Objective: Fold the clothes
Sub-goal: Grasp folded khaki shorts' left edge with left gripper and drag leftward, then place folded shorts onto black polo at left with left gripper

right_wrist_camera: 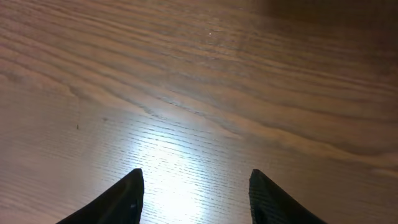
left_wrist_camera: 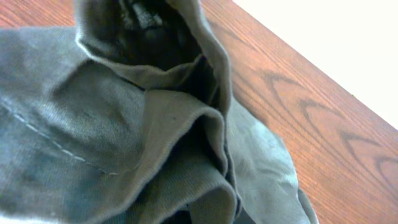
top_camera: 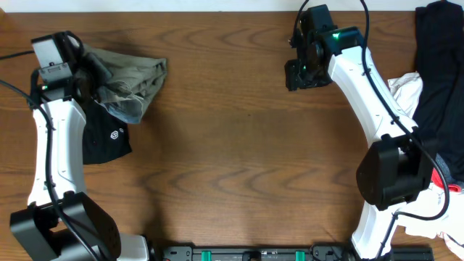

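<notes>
My left gripper is farther out than the black garment, which lies back toward the base from it. Next, it needs to pull the bunched shorts' end back over the black garment and let go of it there.
The khaki-green shorts [top_camera: 130, 83] lie bunched at the table's far left, and their wrinkled folds [left_wrist_camera: 124, 143] fill the left wrist view. My left gripper [top_camera: 88, 69] is shut on the shorts' left end, its fingers hidden by the cloth. A black garment with a small white logo [top_camera: 109, 138] lies just below it, partly under the left arm. My right gripper [top_camera: 301, 72] hovers at the far middle-right over bare wood. It is open [right_wrist_camera: 196, 172], and nothing lies between its fingers [right_wrist_camera: 127, 196].
At the right edge lies a pile of clothes: a black garment [top_camera: 438, 65], a white one [top_camera: 406, 90] and a red-grey bit [top_camera: 444, 180] near the right arm's base. The wooden table [top_camera: 239, 145] ends close behind both grippers.
</notes>
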Tool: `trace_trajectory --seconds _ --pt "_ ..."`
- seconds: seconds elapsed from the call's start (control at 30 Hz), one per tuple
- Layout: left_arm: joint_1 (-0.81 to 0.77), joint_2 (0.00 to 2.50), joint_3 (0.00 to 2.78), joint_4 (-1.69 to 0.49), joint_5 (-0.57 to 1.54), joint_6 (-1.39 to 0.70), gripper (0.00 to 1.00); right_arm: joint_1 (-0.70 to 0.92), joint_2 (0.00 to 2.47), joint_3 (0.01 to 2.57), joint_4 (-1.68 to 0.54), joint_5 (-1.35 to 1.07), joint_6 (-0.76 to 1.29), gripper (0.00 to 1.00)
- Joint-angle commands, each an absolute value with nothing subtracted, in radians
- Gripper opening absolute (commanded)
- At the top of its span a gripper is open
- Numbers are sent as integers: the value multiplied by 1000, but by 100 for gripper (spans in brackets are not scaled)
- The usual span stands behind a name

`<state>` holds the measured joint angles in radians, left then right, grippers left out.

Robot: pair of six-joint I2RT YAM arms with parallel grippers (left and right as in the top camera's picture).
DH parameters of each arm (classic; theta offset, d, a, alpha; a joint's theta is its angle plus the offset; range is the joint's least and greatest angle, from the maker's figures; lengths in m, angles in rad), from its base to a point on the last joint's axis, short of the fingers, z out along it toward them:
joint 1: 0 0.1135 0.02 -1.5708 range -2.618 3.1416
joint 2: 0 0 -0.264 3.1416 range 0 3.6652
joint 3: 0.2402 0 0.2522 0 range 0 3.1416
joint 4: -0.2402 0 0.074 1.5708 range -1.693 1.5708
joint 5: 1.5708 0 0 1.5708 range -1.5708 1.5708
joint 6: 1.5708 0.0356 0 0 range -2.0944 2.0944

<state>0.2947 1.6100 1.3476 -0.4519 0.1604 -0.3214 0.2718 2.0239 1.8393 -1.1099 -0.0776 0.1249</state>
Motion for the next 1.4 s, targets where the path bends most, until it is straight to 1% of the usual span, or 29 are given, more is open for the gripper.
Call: trace_trajectory --seconds 0.0,0.2,0.43,0.6,0.87,1.3,1.37 --pt "323 1603 1353 -410 145 -307 6 270 1986 1851 -1112 -79 114 52" --pt "340 1603 1354 -353 146 -263 6 271 1986 1851 -1112 -80 115 52" --pt "368 1598 1354 -362 146 -265 6 270 1986 1851 -1117 -79 115 52" --pt "403 1579 1354 -390 145 -307 6 271 1986 1851 -1116 -80 115 52" --pt "443 1530 1354 -494 145 -320 6 267 1986 1851 -1117 -79 115 52" --pt "487 1528 1354 -686 144 -320 6 269 1986 1851 -1119 -79 115 52" --pt "496 1528 1354 -693 144 -320 8 269 1986 1851 -1120 -80 115 52"
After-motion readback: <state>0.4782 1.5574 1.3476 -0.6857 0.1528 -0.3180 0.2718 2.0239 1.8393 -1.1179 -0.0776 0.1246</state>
